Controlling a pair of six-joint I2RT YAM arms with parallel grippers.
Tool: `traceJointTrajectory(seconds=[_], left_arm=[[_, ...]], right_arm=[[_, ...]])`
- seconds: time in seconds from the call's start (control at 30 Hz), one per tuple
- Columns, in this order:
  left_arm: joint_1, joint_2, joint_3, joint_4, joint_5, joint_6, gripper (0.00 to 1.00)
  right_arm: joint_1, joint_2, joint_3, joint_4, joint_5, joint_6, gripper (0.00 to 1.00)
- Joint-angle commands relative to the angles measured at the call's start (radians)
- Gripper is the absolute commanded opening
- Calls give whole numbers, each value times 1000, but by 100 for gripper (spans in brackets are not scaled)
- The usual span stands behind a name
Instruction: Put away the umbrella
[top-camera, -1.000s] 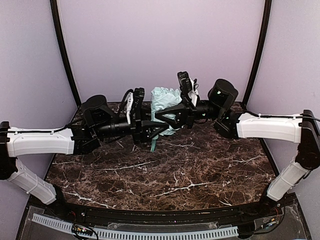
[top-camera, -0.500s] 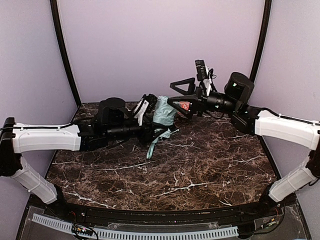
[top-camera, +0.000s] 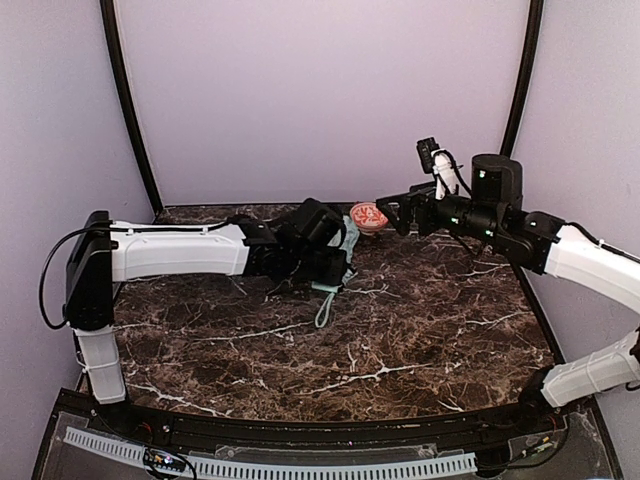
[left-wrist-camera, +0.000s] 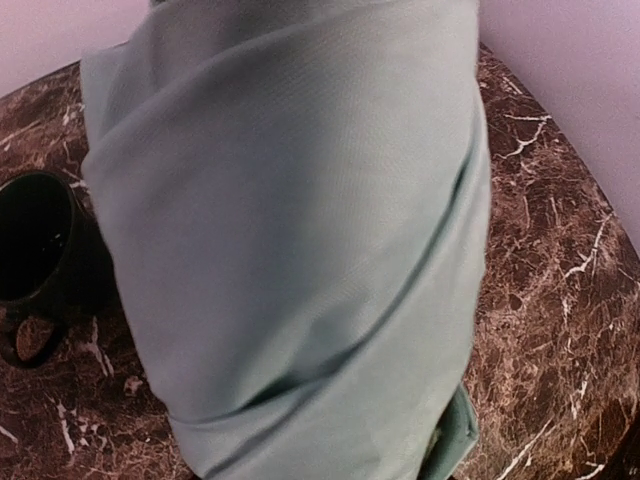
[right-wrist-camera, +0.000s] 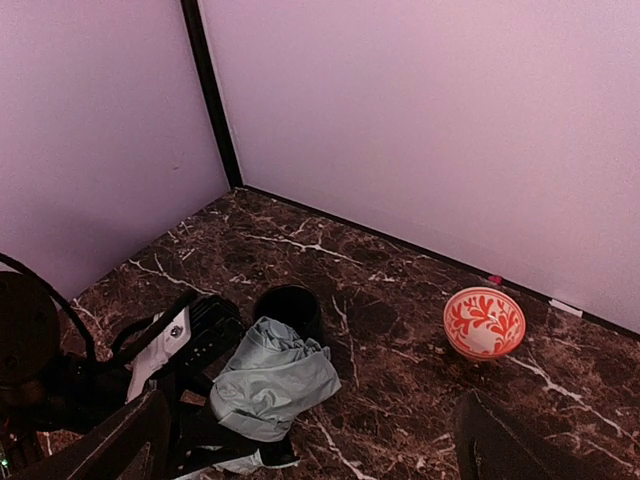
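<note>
The umbrella (top-camera: 346, 238) in my left gripper needs to come down next onto the bare marble (top-camera: 343, 296) beside the dark mug. My left gripper should release it there, since that patch is clear of other things.
The umbrella (top-camera: 346, 238) is a pale mint-green folded bundle at the back middle of the table, its strap (top-camera: 324, 306) trailing toward me on the marble. My left gripper (top-camera: 335, 262) is shut on the umbrella, and in the left wrist view its fabric (left-wrist-camera: 300, 230) fills the frame and hides the fingers. In the right wrist view the bundle (right-wrist-camera: 275, 380) lies against the left arm's black head. My right gripper (top-camera: 398, 210) is open and empty, off to the right and above the table, its fingers (right-wrist-camera: 130, 440) wide apart at the bottom of that view.
A dark mug (right-wrist-camera: 290, 305) stands just behind the umbrella, and it shows at the left edge of the left wrist view (left-wrist-camera: 35, 250). A red-and-white patterned bowl (top-camera: 368, 216) sits near the back wall, between the two grippers. Lilac walls close in the marble table (top-camera: 400, 340).
The right gripper has let go of the umbrella, opened wide and drawn back to the right. The left arm has stretched out and carried the umbrella right and down toward the table.
</note>
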Motion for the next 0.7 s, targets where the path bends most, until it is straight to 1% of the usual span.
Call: traceJointTrajectory(seconds=[0.0,0.1,0.17,0.27,0.4,0.47,0.53,0.57,0.63,0.67], left_arm=[[-6,80,156,-221,-92,-202,27],[-7,121,167,-214,-88,-284,36],[-8,144,186,-222,-101,-330,38],[-18,186,225,-245,-133,-377,39],[-26,269,291,-301,-132,-391,41],[-27,298,293,-322,-122,-417,45],[-26,321,291,-352,-145,-448,51],[-25,332,293,-358,-154,-446,53],[-25,351,307,-358,-159,-435,54],[-25,358,313,-356,-153,-432,57]], right_arm=[[-10,-35,-24,-60,95,-2,100],[-11,-31,-25,-78,107,-1,100],[-13,-22,-22,-94,111,-1,100],[-14,-12,-21,-114,114,1,100],[-15,-15,-33,-117,114,2,100],[-15,-18,-44,-110,114,4,99],[-15,-15,-48,-107,111,5,100],[-15,-11,-49,-108,109,7,100],[-15,-1,-49,-113,104,11,100],[-15,2,-47,-115,99,11,100]])
